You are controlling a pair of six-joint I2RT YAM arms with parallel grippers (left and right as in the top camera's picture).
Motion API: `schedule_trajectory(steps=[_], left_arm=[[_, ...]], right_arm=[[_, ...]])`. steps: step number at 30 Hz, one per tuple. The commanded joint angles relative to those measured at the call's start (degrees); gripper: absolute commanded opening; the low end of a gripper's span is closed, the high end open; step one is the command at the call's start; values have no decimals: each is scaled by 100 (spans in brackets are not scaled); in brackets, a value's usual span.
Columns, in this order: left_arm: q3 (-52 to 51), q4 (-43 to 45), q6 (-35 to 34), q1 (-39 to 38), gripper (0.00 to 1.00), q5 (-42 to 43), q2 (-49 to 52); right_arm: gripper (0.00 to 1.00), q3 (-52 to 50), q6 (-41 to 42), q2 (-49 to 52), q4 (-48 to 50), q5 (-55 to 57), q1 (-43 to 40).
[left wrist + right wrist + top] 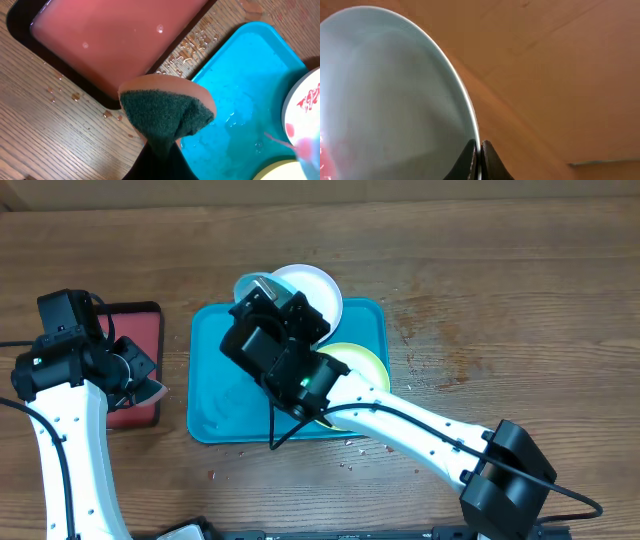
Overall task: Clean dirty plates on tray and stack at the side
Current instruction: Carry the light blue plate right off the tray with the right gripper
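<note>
My right gripper swings right in the overhead view next. Then it lowers the plate onto the stained wood below and lets go, since that wood is clear of plates.
The teal tray [215, 395] lies mid-table, and its wet floor [245, 75] shows in the left wrist view. My right gripper [479, 150] is shut on the rim of the pale blue plate [395, 100], which is held tilted over the tray's far edge [248, 283]. The white plate [315, 285] rests on the tray's far rim. Beside my right arm, the yellow-green plate [365, 363] lies in the tray. My left gripper [160, 150] is shut on a sponge [167, 112], green side up, between the red tray and the teal tray. A pale plate with red smears [305, 100] shows at that view's right edge.
A dark-rimmed red tray [135, 340] sits left of the teal tray; it holds pinkish liquid [115, 40]. Water drops and crumbs dot the wood between the trays [192, 47] and in front of the teal tray [345, 455]. Stains mark the table on the right [440, 350].
</note>
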Motion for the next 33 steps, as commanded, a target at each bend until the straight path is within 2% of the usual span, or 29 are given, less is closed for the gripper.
schedule_trajectory(steps=[1,14,18,19,23,25,28,29,30,33], left_arm=[[-31,15,109,22,4,61,-24],[-66,24,111,20,4,22,4],[-153,107,111,20,4,26,4],[-164,118,111,20,4,26,4],[-166,114,114,20,5,26,4],[-166,114,114,20,4,24,4],[-166,133,114,20,4,24,4],[-166,136,114,20,4,24,4],[-166,146,114,20,4,24,4],[-166,151,114,20,4,24,4]], right_arm=[[4,151,-1016,-210,254,796,59],[4,149,-1121,-210,264,791,85],[4,146,-249,-208,107,588,-74],[4,146,396,-208,-173,50,-264],[4,149,2120,-210,-1025,-1593,-1099],[4,149,3171,-210,-1410,-2754,-1856],[4,146,3515,-210,-1578,-4804,-2879],[4,146,3515,-210,-1587,-5167,-3086],[4,146,3517,-210,-1631,-6279,-3746],[4,144,3515,-208,-1757,-7184,-4660]])
